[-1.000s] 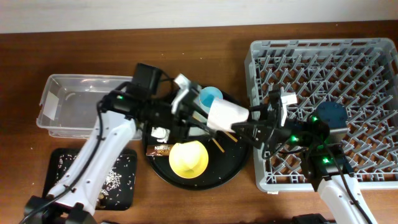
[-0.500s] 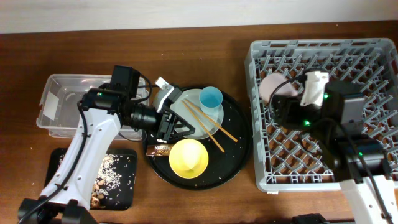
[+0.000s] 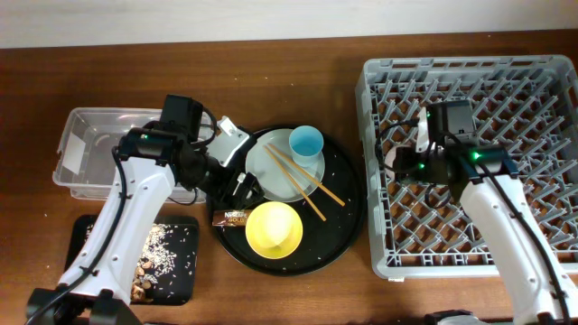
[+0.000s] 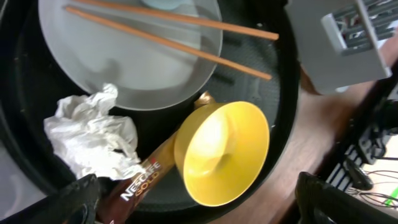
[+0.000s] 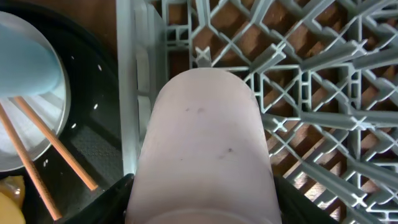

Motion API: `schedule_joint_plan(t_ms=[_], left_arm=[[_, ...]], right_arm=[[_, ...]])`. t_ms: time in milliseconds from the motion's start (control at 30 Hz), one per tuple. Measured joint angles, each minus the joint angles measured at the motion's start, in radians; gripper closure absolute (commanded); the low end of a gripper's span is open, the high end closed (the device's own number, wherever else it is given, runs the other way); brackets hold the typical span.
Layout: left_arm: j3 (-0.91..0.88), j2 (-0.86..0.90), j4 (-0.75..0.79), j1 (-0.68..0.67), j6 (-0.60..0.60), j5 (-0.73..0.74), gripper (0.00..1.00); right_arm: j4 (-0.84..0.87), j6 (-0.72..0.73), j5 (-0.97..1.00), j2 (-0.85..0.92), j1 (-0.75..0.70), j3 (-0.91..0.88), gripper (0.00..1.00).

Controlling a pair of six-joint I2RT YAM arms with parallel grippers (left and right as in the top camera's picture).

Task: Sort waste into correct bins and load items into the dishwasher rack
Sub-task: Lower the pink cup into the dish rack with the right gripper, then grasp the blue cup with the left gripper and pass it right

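Observation:
Next, my left gripper swings outward over the plate, turns and lowers onto the blue cup's tub-side rim, since that cup is still outside the rack.
My right gripper is shut on the small pink cup and holds it over the left edge of the grey dishwasher rack. My left gripper is open and empty above the left side of the round black tray. Below it in the left wrist view lie the crumpled white napkin, the brown-gold snack wrapper, the yellow bowl and the pale plate with the chopsticks across it. The blue cup stands on the plate.
The clear tub stands at the left. The flat black tray with rice-like scraps lies in front of it. The round black tray sits between the tub and the rack.
My right arm has carried the pink cup from over the round tray to the rack's left side. My left gripper has drawn back to the tray's left edge.

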Motion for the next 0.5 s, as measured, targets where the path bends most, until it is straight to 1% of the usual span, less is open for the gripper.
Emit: schedule_joint_plan(t_ms=[33, 67, 133, 233, 300, 333, 367, 400, 433, 500], left_arm=[[0.0, 0.0, 0.0, 0.0, 0.0, -0.014, 0.0], [0.0, 0.0, 0.0, 0.0, 0.0, -0.021, 0.0], [0.0, 0.0, 0.0, 0.0, 0.0, -0.026, 0.0], [0.0, 0.0, 0.001, 0.0, 0.0, -0.026, 0.0], [0.0, 0.0, 0.001, 0.0, 0.0, 0.023, 0.0], [-0.003, 0.0, 0.022, 0.0, -0.009, 0.073, 0.0], [-0.005, 0.0, 0.069, 0.0, -0.046, 0.123, 0.0], [-0.005, 0.0, 0.123, 0.0, -0.117, 0.181, 0.0], [-0.007, 0.0, 0.157, 0.0, -0.166, 0.206, 0.0], [-0.01, 0.004, 0.309, -0.016, -0.296, 0.232, 0.0]], right_arm=[[-0.005, -0.002, 0.0, 0.004, 0.0, 0.0, 0.11], [-0.006, -0.001, 0.0, 0.005, 0.0, 0.0, 0.05], [-0.006, -0.006, 0.0, 0.005, 0.0, 0.0, 0.01], [-0.006, -0.002, 0.0, 0.005, 0.0, 0.0, 0.01], [-0.026, -0.002, -0.006, 0.005, 0.0, 0.012, 0.02], [-0.036, -0.003, -0.014, 0.005, 0.0, 0.023, 0.01], [-0.052, -0.002, -0.027, 0.005, 0.0, 0.043, 0.02], [-0.057, -0.003, -0.044, 0.005, 0.0, 0.073, 0.02], [-0.057, -0.003, -0.05, 0.004, 0.0, 0.082, 0.02], [-0.061, -0.002, -0.056, 0.004, 0.0, 0.084, 0.02]])
